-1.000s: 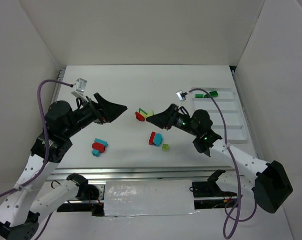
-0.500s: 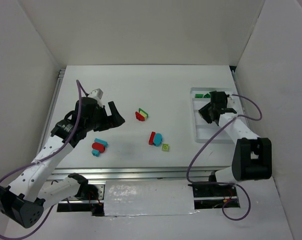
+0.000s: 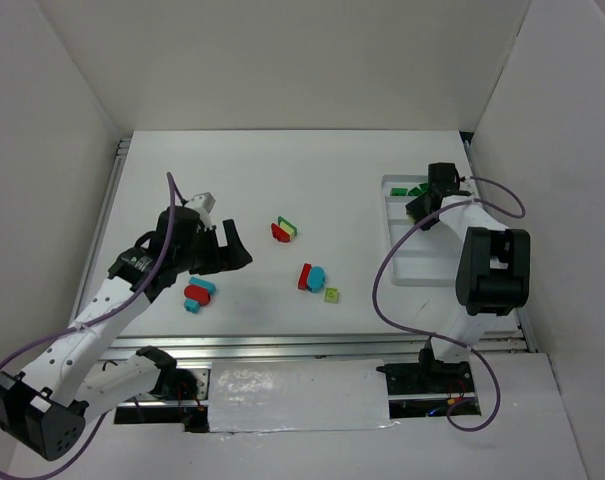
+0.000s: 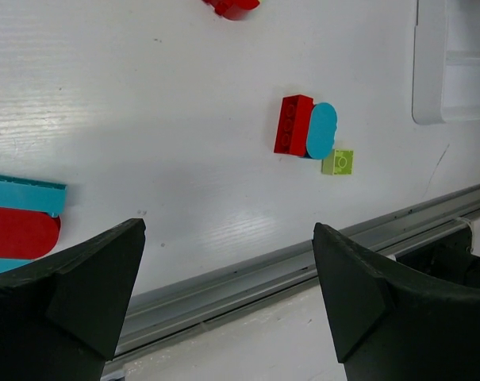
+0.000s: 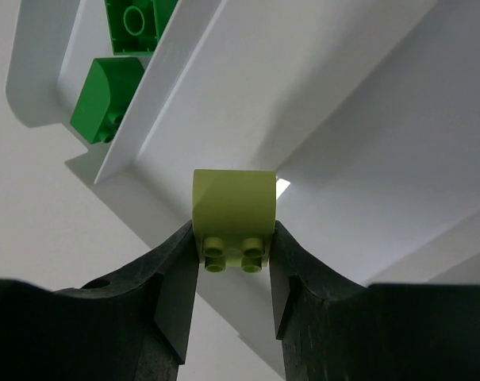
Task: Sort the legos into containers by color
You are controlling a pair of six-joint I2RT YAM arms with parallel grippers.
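The right gripper shifts slightly outward toward the containers' divider next and releases the yellow-green lego (image 5: 232,208) beside it, since the container beside the dark green legos is empty.
My right gripper (image 5: 232,242) is shut on a yellow-green lego (image 5: 232,208), studs toward the camera, just above the white tray (image 5: 366,119). It hangs over the compartment beside the one holding three dark green legos (image 5: 113,97). Seen from above, the right gripper (image 3: 420,208) is at the tray's (image 3: 477,265) far left end. My left gripper (image 4: 228,230) is open and empty above the table's left side. Ahead of it lie a red lego (image 4: 293,125) touching a cyan one (image 4: 321,130), and a yellow-green lego (image 4: 338,162).
A red and cyan cluster (image 3: 197,293) lies just near the left gripper (image 3: 234,250). A red lego with a green one (image 3: 284,229) sits mid-table. A metal rail (image 4: 303,262) runs along the near edge. White walls enclose the table.
The right arm swung from mid-table to the tray with the yellow-green lego and now sits at its far end. The left gripper dropped lower, toward the red and cyan cluster.
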